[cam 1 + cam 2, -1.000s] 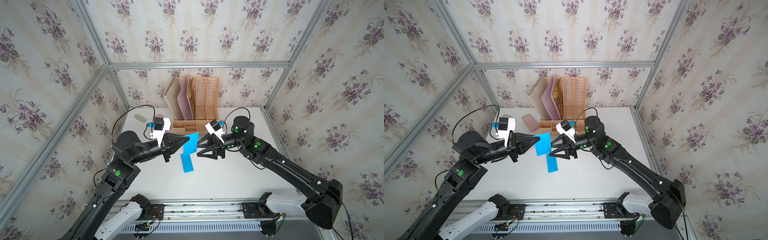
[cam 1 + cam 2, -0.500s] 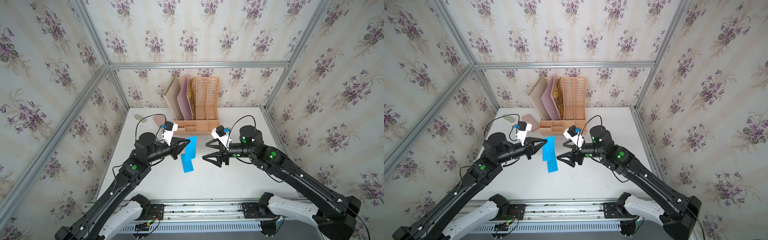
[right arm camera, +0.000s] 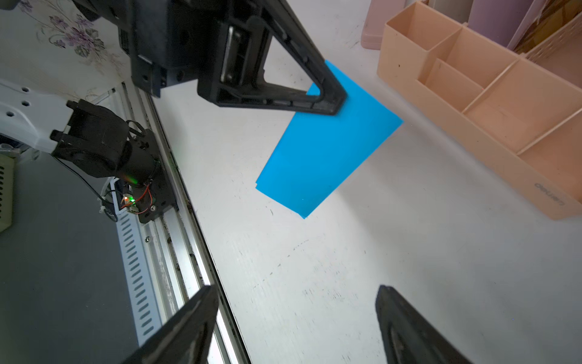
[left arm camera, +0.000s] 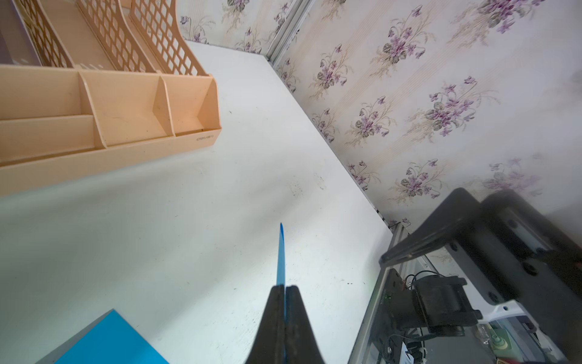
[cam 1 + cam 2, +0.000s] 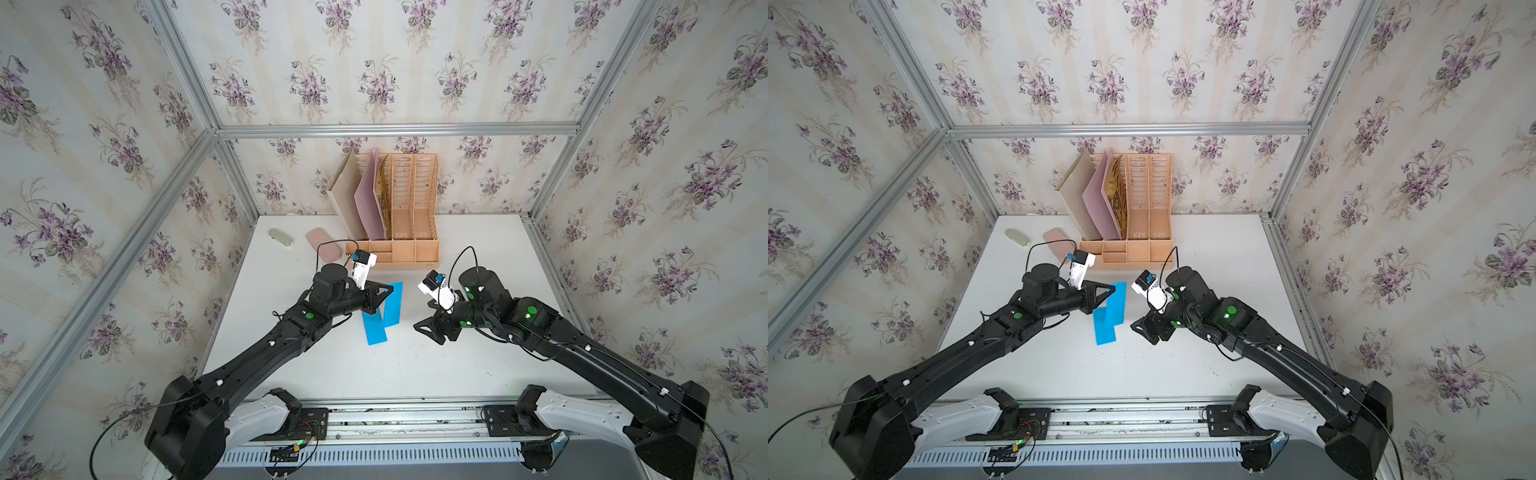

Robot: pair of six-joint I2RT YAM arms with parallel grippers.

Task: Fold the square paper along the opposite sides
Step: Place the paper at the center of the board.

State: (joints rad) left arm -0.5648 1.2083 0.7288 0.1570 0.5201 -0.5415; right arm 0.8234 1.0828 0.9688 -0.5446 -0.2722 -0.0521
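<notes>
The left gripper comes down to the bare tabletop beside the flat blue piece next and releases the held paper's top corner, since that paper hangs in the air.
Two separate blue pieces of paper [image 5: 392, 305] [image 5: 1115, 302] are near the table's middle. One piece is held upright and another piece lies flat on the white table [image 5: 340, 374]. My left gripper [image 5: 389, 289] [image 5: 1112, 289] is shut on the upright piece's top corner. In the left wrist view the paper [image 4: 280, 255] shows edge-on, coming out from between the left gripper's [image 4: 285, 288] closed tips. My right gripper [image 5: 428, 333] [image 5: 1144, 332] hovers open to the right of the paper, apart from it. In the right wrist view the right gripper [image 3: 296, 293] holds nothing, with the paper [image 3: 327, 148] ahead.
A peach desk organizer [image 5: 395, 232] [image 5: 1129, 245] with folders stands at the back, just behind the paper. A pink case [image 5: 322, 243] and a beige oblong object [image 5: 280, 238] lie at the back left. Metal rails [image 5: 415, 411] run along the front edge.
My right gripper has opened wider and drawn back to the right and lower. My left gripper has kept its grip and moved down with the paper's corner.
</notes>
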